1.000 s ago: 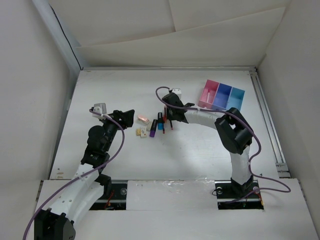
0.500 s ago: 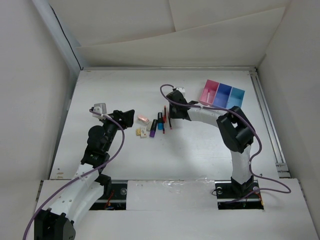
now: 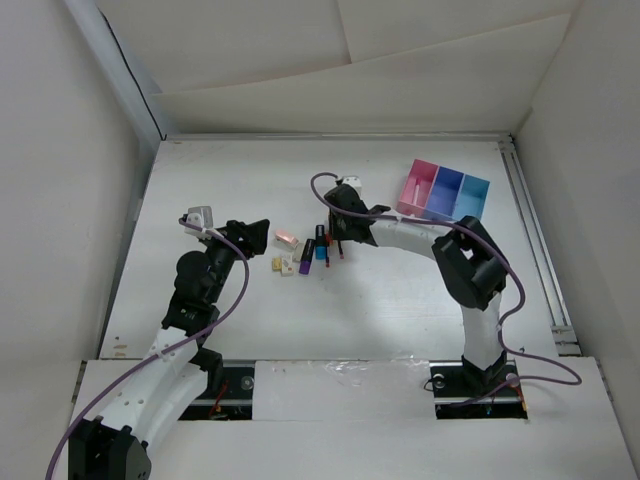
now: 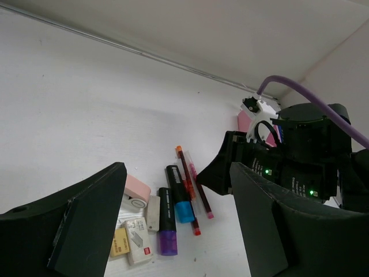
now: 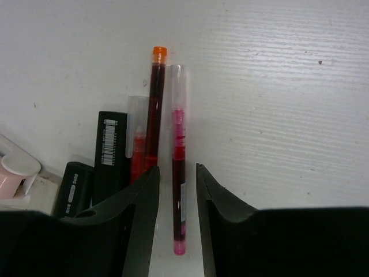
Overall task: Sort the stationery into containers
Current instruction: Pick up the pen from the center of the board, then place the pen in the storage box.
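My right gripper will next move down around the dark body of the pink pen and close, because its open fingers are already on both sides of the pen.
The stationery lies in a cluster at the table's middle [image 3: 305,252]. My right gripper [image 5: 176,169] is open, low over the table, with its fingers on either side of a pink pen [image 5: 177,124] and a small gap on each side. An orange-capped red pen [image 5: 155,98] lies just left of it. A blue-capped black marker [image 4: 179,193], a purple-capped black marker [image 4: 167,222], a pink tape dispenser [image 4: 136,189], a white eraser [image 4: 136,239] and a yellow eraser [image 4: 119,242] lie beside them. My left gripper [image 4: 179,190] is open and empty, left of the cluster. The three-bin tray [image 3: 443,192] stands far right.
White walls enclose the table on the left, back and right. A metal rail [image 3: 535,240] runs along the right edge. The right arm's forearm [image 3: 400,232] stretches between the tray and the cluster.
Half a second ago my right gripper was slightly farther right. It is now down over the pens, as one second ago. The left arm has not moved.
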### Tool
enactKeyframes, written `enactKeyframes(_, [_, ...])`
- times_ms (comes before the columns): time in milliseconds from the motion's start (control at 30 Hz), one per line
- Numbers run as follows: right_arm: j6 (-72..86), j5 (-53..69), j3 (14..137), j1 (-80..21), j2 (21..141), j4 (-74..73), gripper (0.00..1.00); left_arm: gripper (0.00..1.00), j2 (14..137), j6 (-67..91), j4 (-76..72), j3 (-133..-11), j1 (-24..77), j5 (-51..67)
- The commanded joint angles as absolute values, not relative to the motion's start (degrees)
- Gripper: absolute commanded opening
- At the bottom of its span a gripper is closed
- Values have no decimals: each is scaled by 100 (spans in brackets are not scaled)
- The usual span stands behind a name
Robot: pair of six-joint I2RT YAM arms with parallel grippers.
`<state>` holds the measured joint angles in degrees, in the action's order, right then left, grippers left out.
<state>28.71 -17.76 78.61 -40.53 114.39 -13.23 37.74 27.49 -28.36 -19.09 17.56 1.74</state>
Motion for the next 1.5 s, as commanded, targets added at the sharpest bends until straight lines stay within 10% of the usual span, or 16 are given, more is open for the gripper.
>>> enactKeyframes(0, [2856, -1811, 8129, -4140, 11627, -1266, 39, 69, 3744, 2777, -3023, -2101, 1767, 255])
enactKeyframes(333, [2918, -1978, 8130, -4087, 11839, -1266, 28, 69, 3691, 2777, -3023, -2101, 1767, 255])
enactKeyframes(467, [2988, -2047, 8078, -4087, 11831, -1266, 0, 69, 3691, 2777, -3023, -2101, 1767, 255])
enactKeyframes(967, [2936, -1811, 8085, -2568, 9941, -1151, 0, 69, 3744, 2777, -3023, -2101, 1767, 255])
enactKeyframes(1467, [2892, -1995, 8648, -1328, 10679, -1512, 0, 69, 3796, 2777, -3023, -2101, 1767, 255])
